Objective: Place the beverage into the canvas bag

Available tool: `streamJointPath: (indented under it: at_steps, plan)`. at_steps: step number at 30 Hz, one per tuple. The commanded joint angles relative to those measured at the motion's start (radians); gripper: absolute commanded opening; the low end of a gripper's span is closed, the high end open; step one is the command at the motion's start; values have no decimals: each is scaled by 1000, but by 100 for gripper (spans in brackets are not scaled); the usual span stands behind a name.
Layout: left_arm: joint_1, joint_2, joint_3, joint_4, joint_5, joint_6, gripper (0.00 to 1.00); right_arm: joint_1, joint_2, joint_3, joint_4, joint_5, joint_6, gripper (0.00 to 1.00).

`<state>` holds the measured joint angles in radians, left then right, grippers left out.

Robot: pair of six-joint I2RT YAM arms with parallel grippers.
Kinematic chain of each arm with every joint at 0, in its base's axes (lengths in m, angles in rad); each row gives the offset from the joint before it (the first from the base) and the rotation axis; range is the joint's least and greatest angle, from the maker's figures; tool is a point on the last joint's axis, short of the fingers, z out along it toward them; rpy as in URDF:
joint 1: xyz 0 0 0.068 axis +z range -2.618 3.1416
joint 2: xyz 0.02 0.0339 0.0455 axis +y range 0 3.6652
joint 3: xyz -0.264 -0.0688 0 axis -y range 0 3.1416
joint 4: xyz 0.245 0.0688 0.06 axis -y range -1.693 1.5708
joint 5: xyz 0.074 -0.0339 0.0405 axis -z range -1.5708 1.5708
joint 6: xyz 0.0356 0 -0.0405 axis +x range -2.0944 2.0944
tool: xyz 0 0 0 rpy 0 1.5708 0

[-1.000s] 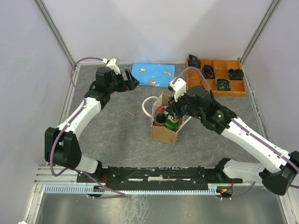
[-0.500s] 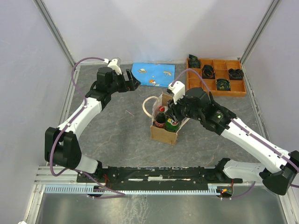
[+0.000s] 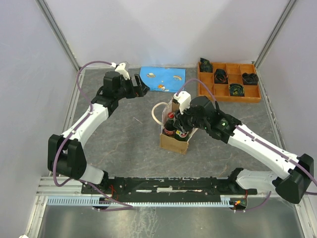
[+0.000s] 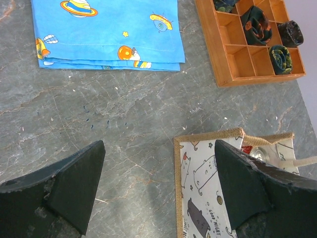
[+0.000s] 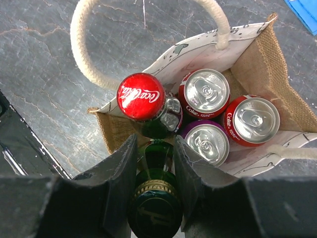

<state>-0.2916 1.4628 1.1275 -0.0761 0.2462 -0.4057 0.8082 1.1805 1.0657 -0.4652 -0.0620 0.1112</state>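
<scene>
My right gripper should lower the green glass bottle into the bag's near corner beside the Coke bottle [image 5: 141,96] and purple can, because that corner is free.
The canvas bag [image 3: 173,142] stands upright mid-table, tan at the ends with a cartoon print on its white sides. In the right wrist view the canvas bag [image 5: 257,59] is open and holds a red-capped Coke bottle [image 5: 141,96], two red Coke cans [image 5: 207,93] and a purple can [image 5: 207,143]. My right gripper [image 5: 154,148] is shut on the neck of a green glass bottle [image 5: 156,213], held upright over the bag's near corner beside the Coke bottle. In the top view my right gripper [image 3: 179,125] partly hides this bottle. My left gripper [image 4: 158,173] is open and empty, hovering left of the bag [image 4: 203,183].
A folded blue cartoon cloth [image 3: 162,79] lies at the back. An orange compartment tray [image 3: 257,96] with dark rolled items sits at the back right. The bag's cream loop handle [image 3: 157,113] hangs out to the left.
My right gripper has moved down over the bag with the green bottle, which still shows partly below it. The left arm has barely moved.
</scene>
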Motion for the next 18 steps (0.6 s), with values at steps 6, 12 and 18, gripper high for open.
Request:
streamJointPath:
  at_steps: [6,12,18]
  plan:
    - [-6,0,28,24,17,15,97,8,4,-26,167,-20,4,0]
    - [-7,2,27,26,19,14,97,15,-13,-93,216,-12,-5,0]
    - [-10,-4,25,24,18,17,97,29,-45,-188,281,-3,-3,0]
